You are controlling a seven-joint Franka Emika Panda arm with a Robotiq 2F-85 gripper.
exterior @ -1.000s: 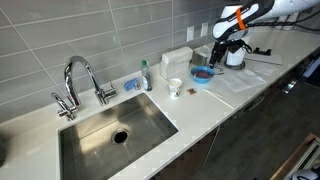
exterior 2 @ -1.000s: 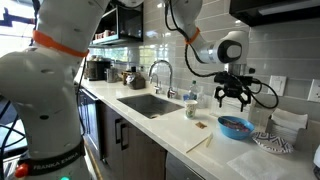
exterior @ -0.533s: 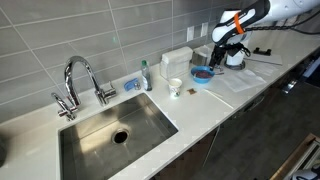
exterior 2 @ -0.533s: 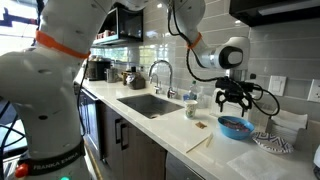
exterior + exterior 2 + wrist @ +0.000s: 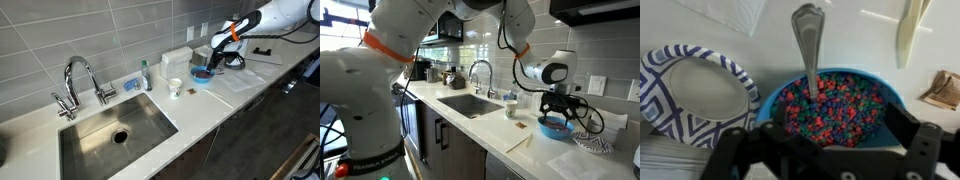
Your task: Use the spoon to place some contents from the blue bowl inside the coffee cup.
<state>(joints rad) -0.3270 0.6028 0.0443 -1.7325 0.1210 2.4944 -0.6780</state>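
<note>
My gripper moves down and toward the paper plate next, to close on the spoon's handle.
The blue bowl (image 5: 895,92) holds the contents (image 5: 830,105), a heap of small red, green and blue bits. The spoon (image 5: 808,45) lies with its bowl end in the bits and its grey handle pointing over the far rim. My gripper (image 5: 825,150) is open, low over the bowl, with one finger on each side of the spoon but not yet holding it. Both exterior views show the gripper (image 5: 213,62) (image 5: 557,107) just above the blue bowl (image 5: 202,75) (image 5: 555,128). The white coffee cup (image 5: 175,87) (image 5: 510,108) stands apart, toward the sink.
A blue-patterned paper plate (image 5: 695,95) (image 5: 592,142) lies beside the bowl. The steel sink (image 5: 115,125) with its faucet (image 5: 80,80), a green-capped bottle (image 5: 146,77) and a blue sponge (image 5: 131,84) are further along the counter. A tiled wall runs behind.
The gripper has come down from above the bowl to just over it, still open. The bowl, spoon and cup have not moved.
</note>
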